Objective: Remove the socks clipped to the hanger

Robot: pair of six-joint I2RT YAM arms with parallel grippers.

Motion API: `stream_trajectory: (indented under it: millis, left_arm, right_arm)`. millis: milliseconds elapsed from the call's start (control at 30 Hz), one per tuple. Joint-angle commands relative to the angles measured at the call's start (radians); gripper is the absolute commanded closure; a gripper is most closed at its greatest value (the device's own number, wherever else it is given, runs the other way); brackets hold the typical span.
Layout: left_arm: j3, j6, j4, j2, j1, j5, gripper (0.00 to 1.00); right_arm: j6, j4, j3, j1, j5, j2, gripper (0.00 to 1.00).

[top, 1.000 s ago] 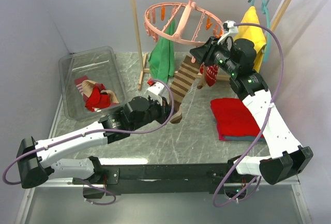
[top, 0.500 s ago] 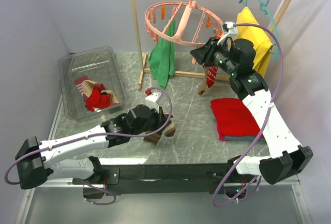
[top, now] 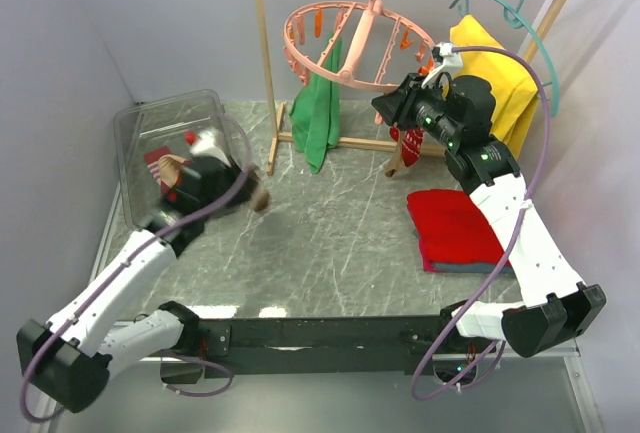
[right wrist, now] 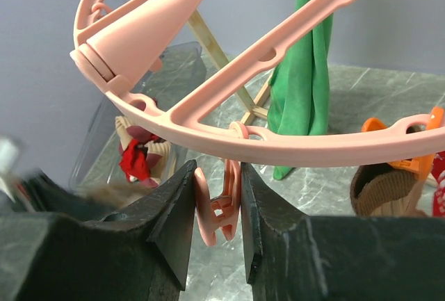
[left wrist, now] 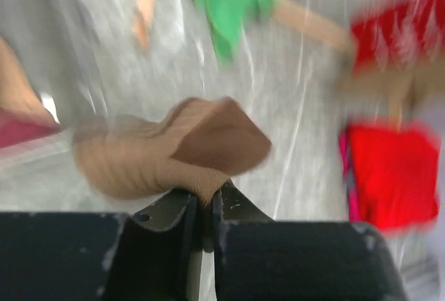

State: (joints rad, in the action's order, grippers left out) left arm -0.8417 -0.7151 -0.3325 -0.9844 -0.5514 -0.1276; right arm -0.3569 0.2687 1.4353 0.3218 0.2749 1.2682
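Observation:
My left gripper swings the tan-brown sock outward over the bin next, then drops it in from above, since the bin already holds socks.
The salmon-pink hanger [top: 350,48] hangs from the rail by its hook. My right gripper [top: 386,106] is up at its rim; in the right wrist view the gripper [right wrist: 217,176] is shut on a pink clip peg [right wrist: 219,207] under the ring [right wrist: 292,148]. A red sock [top: 408,141] and a tan sock [top: 394,165] still hang there; the tan one [right wrist: 381,188] sits in an orange peg. My left gripper [top: 240,188], blurred, is shut on a tan-brown sock [left wrist: 167,151] beside the bin; its fingers [left wrist: 206,200] pinch the fabric.
A clear plastic bin [top: 135,123] at the left holds several socks [top: 170,168]. A long green cloth [top: 318,103] hangs off the ring. A folded red cloth [top: 455,228] lies at the right. Yellow cloth [top: 490,63] hangs on a teal hanger. Wooden rack post [top: 262,73].
My left arm pulled the tan-brown sock down off the hanger, then swung left toward the bin with it. The right gripper stayed at the ring's rim.

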Motion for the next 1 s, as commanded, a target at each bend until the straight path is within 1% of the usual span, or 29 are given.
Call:
stream_trajectory:
  millis: [0,33,67,100,133,167,200,233,267,333,367,400,433,500,633,733,767,833,867,933,967]
  left_arm:
    - [-0.253,0.095,-0.06,-0.029,0.218,0.071,0.87]
    - [-0.296,0.12,-0.092,-0.054,0.26,0.094,0.87]
    - [-0.371,0.131,-0.103,-0.11,0.301,0.124,0.87]
    - [-0.402,0.137,-0.108,-0.137,0.38,0.155,0.88]
    - [-0.425,0.134,-0.106,-0.16,0.418,0.173,0.87]
    - [-0.45,0.131,-0.079,-0.199,0.451,0.23,0.87]
    - [-0.454,0.125,-0.057,-0.217,0.515,0.258,0.88]
    - [-0.458,0.109,-0.039,-0.252,0.542,0.278,0.88]
    - [-0.458,0.097,-0.004,-0.27,0.594,0.296,0.88]
    - [-0.456,0.069,0.032,-0.333,0.634,0.368,0.88]
    - [-0.451,0.059,0.061,-0.355,0.663,0.399,0.9]
    - [-0.451,0.051,0.076,-0.379,0.674,0.457,0.91]
    - [-0.454,0.043,0.084,-0.431,0.68,0.477,0.91]
    - [-0.468,0.046,0.082,-0.477,0.691,0.497,0.92]
    - [-0.461,0.074,0.089,-0.569,0.708,0.453,0.9]
    - [-0.429,0.069,0.093,-0.614,0.731,0.439,0.82]
    - [-0.418,0.069,0.095,-0.622,0.735,0.434,0.76]
    - [-0.381,0.063,0.099,-0.635,0.739,0.419,0.68]
    - [-0.367,0.059,0.105,-0.635,0.737,0.418,0.53]
    - [-0.323,0.043,0.119,-0.611,0.74,0.408,0.42]
    - [-0.307,0.039,0.151,-0.596,0.74,0.419,0.34]
  right_arm:
    - [0.019,0.01,0.028,-0.004,0.015,-0.058,0.98]
    - [0.021,0.006,0.024,-0.004,0.017,-0.064,0.97]
    - [0.021,0.003,0.022,-0.004,0.015,-0.069,0.97]
    - [0.022,0.001,0.022,-0.004,0.015,-0.07,0.97]
    - [0.022,0.001,0.02,-0.004,0.014,-0.073,0.97]
    - [0.024,-0.002,0.019,-0.004,0.017,-0.075,0.97]
    - [0.024,-0.003,0.017,-0.004,0.017,-0.076,0.97]
    - [0.024,-0.003,0.014,-0.004,0.018,-0.076,0.97]
    - [0.024,-0.005,0.011,-0.004,0.02,-0.078,0.97]
    - [0.024,-0.006,0.005,-0.004,0.027,-0.079,0.98]
    - [0.024,-0.009,0.002,-0.004,0.029,-0.079,0.98]
    - [0.024,-0.011,0.001,-0.004,0.03,-0.078,0.97]
    - [0.019,-0.014,-0.004,-0.004,0.033,-0.076,0.98]
    - [0.015,-0.026,-0.006,-0.004,0.05,-0.072,0.97]
    - [0.012,-0.039,-0.013,-0.004,0.066,-0.053,0.97]
    - [0.009,-0.043,-0.012,-0.004,0.07,-0.041,0.97]
    - [0.009,-0.043,-0.012,-0.004,0.07,-0.036,0.97]
    - [0.009,-0.043,-0.013,-0.004,0.072,-0.03,0.97]
    - [0.01,-0.04,-0.013,-0.004,0.07,-0.027,0.97]
    - [0.01,-0.025,-0.006,-0.004,0.07,-0.023,0.97]
    - [0.012,-0.023,-0.003,-0.004,0.067,-0.024,0.97]
